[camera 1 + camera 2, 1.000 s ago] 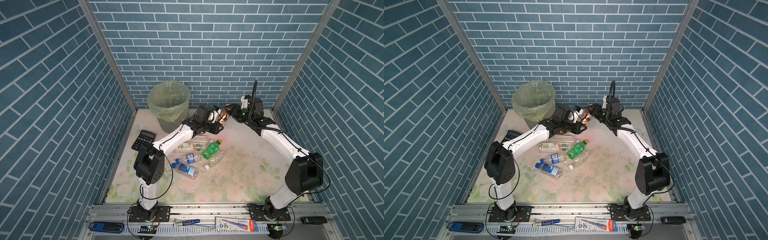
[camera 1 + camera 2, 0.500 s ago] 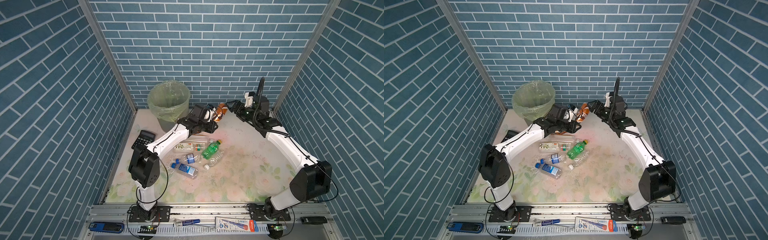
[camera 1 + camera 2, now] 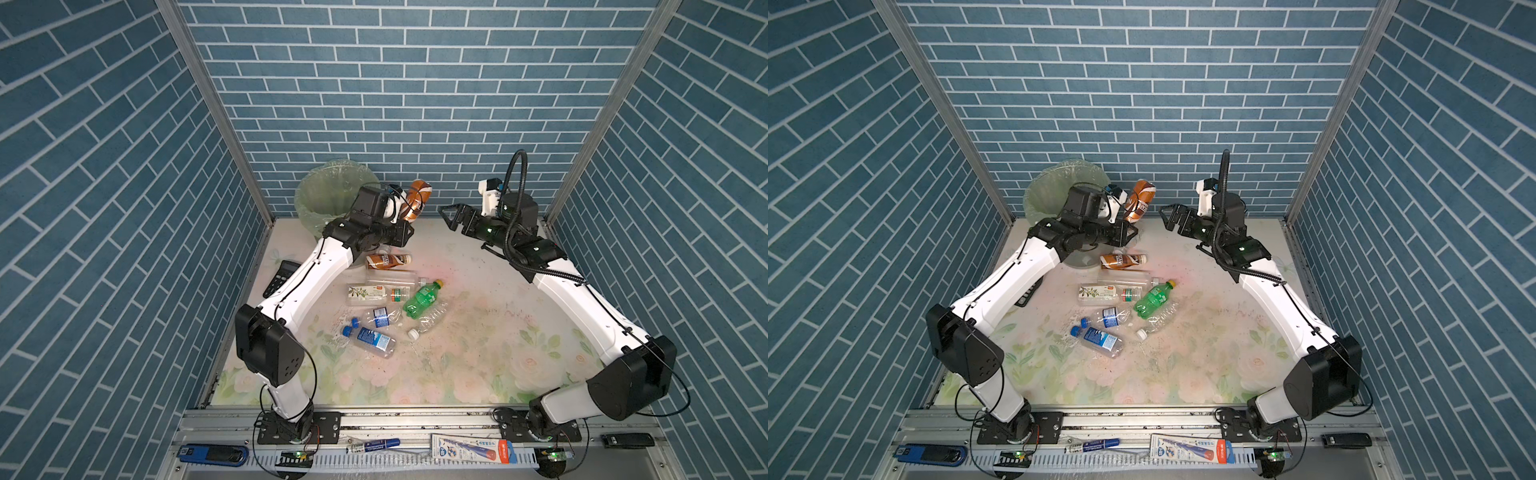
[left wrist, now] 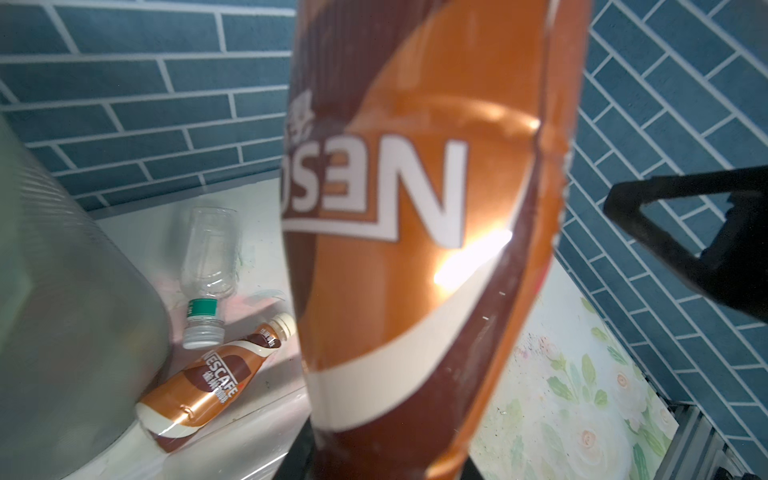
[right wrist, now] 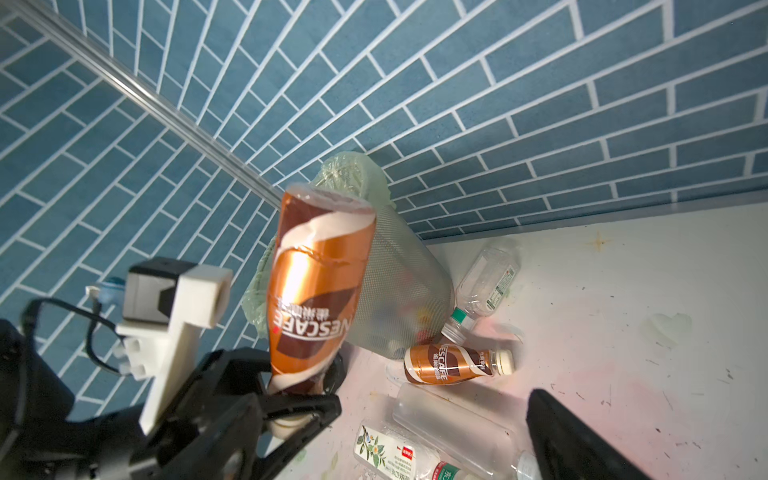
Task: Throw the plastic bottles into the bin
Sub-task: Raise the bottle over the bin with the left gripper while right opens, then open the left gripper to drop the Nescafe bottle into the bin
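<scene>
The left gripper rises next and carries the brown-wrapped bottle [image 3: 417,199] over the bin's opening [image 3: 333,187] to release the bottle's neck there, because it is still outside the bin's rim.
My left gripper [image 3: 404,229] is shut on the neck of a brown-wrapped plastic bottle [image 3: 417,199], which stands upside down and tilted just right of the bin [image 3: 328,195]. The bottle fills the left wrist view [image 4: 415,249]. My right gripper [image 3: 449,218] hangs open and empty a short way to the right of it; one of its fingers [image 5: 573,440] shows in the right wrist view. Several more plastic bottles lie on the mat: a second brown one [image 3: 386,260], a green one [image 3: 420,298], a white-labelled one [image 3: 374,292] and a blue-labelled one [image 3: 372,337].
A black calculator [image 3: 282,276] lies by the left wall, partly under my left arm. The bin stands in the back left corner against the brick walls. A large clear bottle [image 3: 392,276] lies between the brown and white-labelled ones.
My right gripper has opened, let go of the brown bottle and risen a little. My left gripper has lifted the bottle up and left, toward the bin.
</scene>
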Controlling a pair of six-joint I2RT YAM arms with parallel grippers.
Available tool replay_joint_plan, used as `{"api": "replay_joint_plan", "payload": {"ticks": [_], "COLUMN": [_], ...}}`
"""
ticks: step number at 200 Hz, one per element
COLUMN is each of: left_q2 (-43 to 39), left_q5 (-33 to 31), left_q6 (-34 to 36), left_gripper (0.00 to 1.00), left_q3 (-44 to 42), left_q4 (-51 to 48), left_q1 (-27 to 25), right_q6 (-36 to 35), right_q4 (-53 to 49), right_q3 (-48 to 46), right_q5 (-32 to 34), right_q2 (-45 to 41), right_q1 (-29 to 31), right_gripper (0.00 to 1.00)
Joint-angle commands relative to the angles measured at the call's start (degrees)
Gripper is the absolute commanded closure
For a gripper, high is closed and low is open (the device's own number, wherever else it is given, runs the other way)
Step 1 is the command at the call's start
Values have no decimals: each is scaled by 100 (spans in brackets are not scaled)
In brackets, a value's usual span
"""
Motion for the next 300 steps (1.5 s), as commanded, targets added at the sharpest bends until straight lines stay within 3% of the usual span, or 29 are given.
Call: {"api": "replay_joint_plan", "payload": {"ticks": [1, 61, 132, 166, 196, 208, 222, 235, 300], "left_q2": [-372, -934, -1305, -978, -21, 507, 1015, 1114, 119], "left_q5": [-164, -395, -1350, -904, -483, -303, 7, -171, -591], "left_q6": [221, 490, 784, 396, -6, -144, -128, -82, 111], "left_gripper": [79, 79, 78, 78, 77, 65, 30, 1, 1], "left_q3": [149, 448, 1619, 1516, 1748, 2314, 3220, 3605, 2482], "left_q4": [-265, -522, -73, 214, -194, -858, -1677, -1997, -1173], "left_q1": [176, 804, 1484, 1952, 2188, 2248, 2239, 2126, 1732], "right_q6": [-838, -1964, -1988, -1975, -1936, -1931, -1956, -1979, -1907], "right_q4": [-58, -389, -522, -571, -618, -620, -633, -629, -602], "right_q3": [468, 1355, 2004, 1989, 1959, 1909, 1851, 1790, 1603], "right_q5": [173, 580, 584, 627, 604, 606, 632, 665, 656], "right_q2": [-169, 162, 606, 672, 694, 668, 610, 565, 536], "right_q1": [297, 1100, 1329, 1329, 1329, 1328, 1332, 1329, 1332], "right_gripper": [1, 1, 1, 1, 1, 1, 1, 1, 1]}}
